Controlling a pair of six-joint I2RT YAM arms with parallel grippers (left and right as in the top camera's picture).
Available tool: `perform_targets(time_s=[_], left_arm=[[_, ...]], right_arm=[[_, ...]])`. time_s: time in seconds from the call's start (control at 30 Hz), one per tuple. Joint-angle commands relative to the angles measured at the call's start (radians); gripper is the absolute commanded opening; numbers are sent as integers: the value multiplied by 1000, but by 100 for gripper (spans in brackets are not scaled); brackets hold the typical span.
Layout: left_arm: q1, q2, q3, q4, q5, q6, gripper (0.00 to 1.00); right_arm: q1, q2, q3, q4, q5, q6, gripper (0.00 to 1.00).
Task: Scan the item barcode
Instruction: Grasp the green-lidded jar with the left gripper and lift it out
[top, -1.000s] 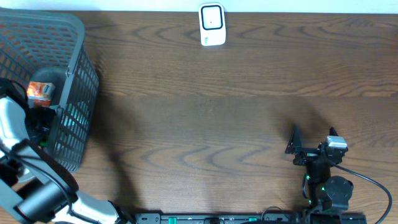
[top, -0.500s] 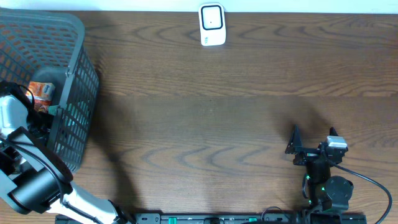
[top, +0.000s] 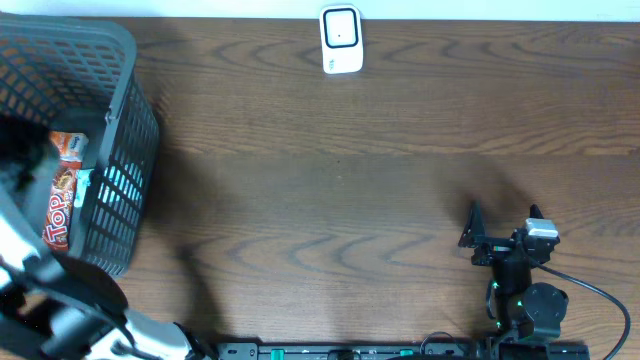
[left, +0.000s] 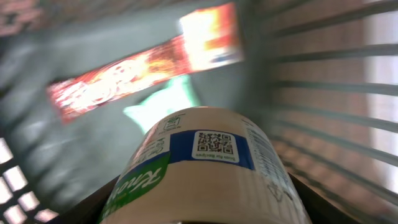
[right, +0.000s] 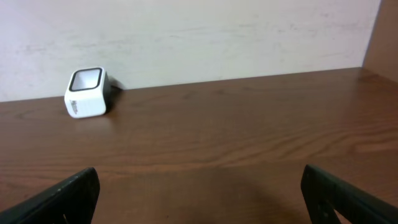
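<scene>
Next, my left gripper lifts the tub (left: 205, 168) over the basket's side, then brings it down onto the open table short of the scanner.
The item is a cream Knorr tub (left: 205, 168) with a green logo and a blue band carrying a QR code. It lies between the dark fingers (left: 93, 202) of my left gripper (left: 202, 208), which is shut on it inside the grey mesh basket (top: 125, 110). In the overhead view the tub is hidden. The white barcode scanner (top: 341, 40) stands at the table's far edge, also seen in the right wrist view as scanner (right: 87, 93). My right gripper (top: 503, 222) rests open over bare wood at the front right, holding nothing.
A long red snack wrapper (top: 60, 195) and a pale green packet (left: 165, 102) lie in the basket. The basket wall (left: 329, 87) rises close on the tub's right. Brown wooden table (top: 330, 180) stretches between basket, scanner and right arm.
My left gripper has closed from wide open onto the tub. The left arm has shifted up and toward the back, uncovering the red wrapper in the basket. The right arm has not moved.
</scene>
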Motion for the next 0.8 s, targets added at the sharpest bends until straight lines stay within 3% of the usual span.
perform_targets(time_s=[0.0, 0.2, 0.33, 0.53, 0.63, 0.77], left_arm=[[-15, -151, 103, 6, 226, -4, 61], [-184, -274, 104, 25, 251, -11, 61], [-412, -275, 101, 32, 230, 43, 61], [-795, -199, 66, 8, 53, 51, 62], [-916, -146, 37, 2, -16, 3, 61], [-1036, -42, -16, -3, -107, -182, 61]], right_arm=[[4, -5, -1, -3, -5, 9, 99], [4, -5, -1, -3, -5, 9, 99], [4, -5, -1, -3, -5, 9, 99], [4, -5, -1, -3, -5, 9, 99], [4, -5, -1, -3, -5, 9, 99], [4, -5, -1, -3, -5, 9, 99]])
